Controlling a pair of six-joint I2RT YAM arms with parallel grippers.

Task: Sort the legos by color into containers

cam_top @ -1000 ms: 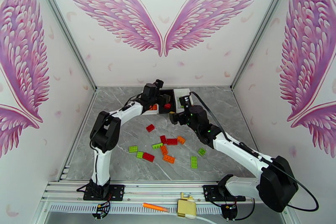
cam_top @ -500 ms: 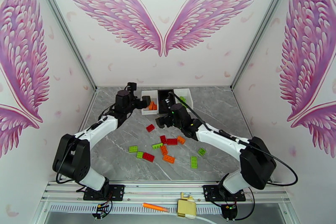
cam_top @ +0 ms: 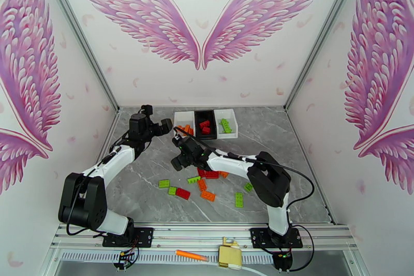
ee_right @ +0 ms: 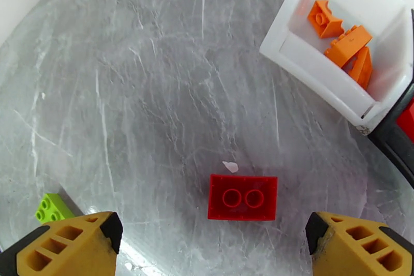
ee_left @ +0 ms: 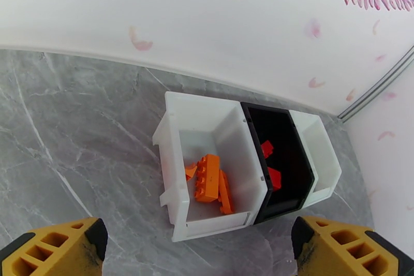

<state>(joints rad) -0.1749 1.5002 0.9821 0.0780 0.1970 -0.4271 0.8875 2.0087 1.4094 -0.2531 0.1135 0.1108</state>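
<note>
My right gripper will next go down around the loose red brick and close on its short ends.
Three bins stand in a row at the back: a white bin [cam_top: 184,114] [ee_left: 173,178] holding orange bricks [ee_left: 208,178], a black bin [cam_top: 205,113] [ee_left: 292,168] with red bricks [cam_top: 205,127], and a white bin [cam_top: 232,118] [ee_left: 325,160] with a green brick [cam_top: 226,125]. My left gripper [cam_top: 165,126] [ee_left: 202,256] hangs open just left of the bins. The right gripper [cam_top: 178,159] [ee_right: 212,251] is open and low over a loose red brick [ee_right: 242,197]. A green brick [ee_right: 50,208] lies beside its left finger. Several red, orange and green bricks [cam_top: 208,195] are scattered mid-table.
An orange marker pen [cam_top: 191,256] and a tan device [cam_top: 230,256] lie on the rail in front of the arm bases. The right arm's forearm crosses above the scattered bricks. Walls enclose the grey table on three sides.
My left gripper has pulled back left from the bins. The right gripper has swung from the bins leftwards and down over the loose red brick. The bins now show uncovered.
</note>
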